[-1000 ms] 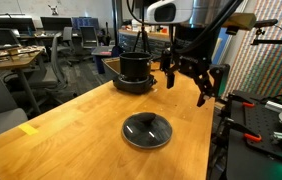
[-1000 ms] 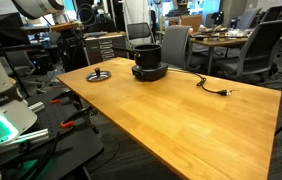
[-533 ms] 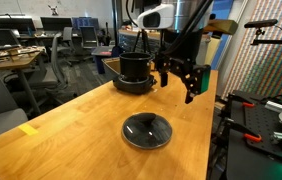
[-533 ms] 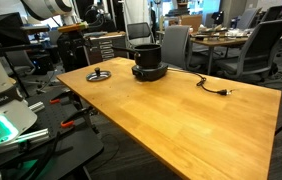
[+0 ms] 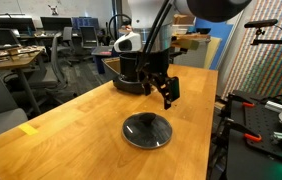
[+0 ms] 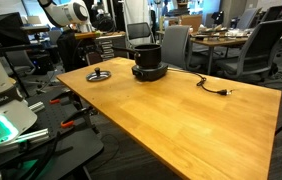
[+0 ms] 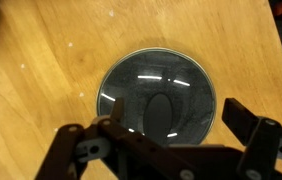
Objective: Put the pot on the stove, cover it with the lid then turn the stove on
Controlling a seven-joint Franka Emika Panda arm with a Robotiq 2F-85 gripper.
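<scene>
I should lower my gripper onto the lid's black knob (image 5: 146, 122) (image 7: 158, 115) next and close on it, because the knob is below, between the open fingers.
The black pot (image 5: 134, 66) sits on the low black stove (image 5: 133, 87) at the far end of the wooden table; both also show in an exterior view, the pot (image 6: 146, 54) on the stove (image 6: 149, 72). The round dark glass lid (image 5: 146, 130) lies flat on the table, apart from the stove. In the wrist view the lid (image 7: 131, 80) lies right below, its black knob (image 7: 161, 110) between the fingers (image 7: 243, 117). My gripper (image 5: 167, 90) hangs open above the lid, between it and the pot, holding nothing. The open gripper (image 7: 180, 115) shows in the wrist view too.
The stove's black cord and plug (image 6: 215, 90) trail across the table. A yellow tape mark (image 5: 29, 129) sits near the table edge. A stand with cables and tools (image 5: 256, 115) is close beside the table. Office chairs (image 6: 181, 45) stand behind.
The arm has swung in from beside the table towards the pot and over the lid, and dropped a little. The gripper stays open. Pot, stove and lid have not moved.
</scene>
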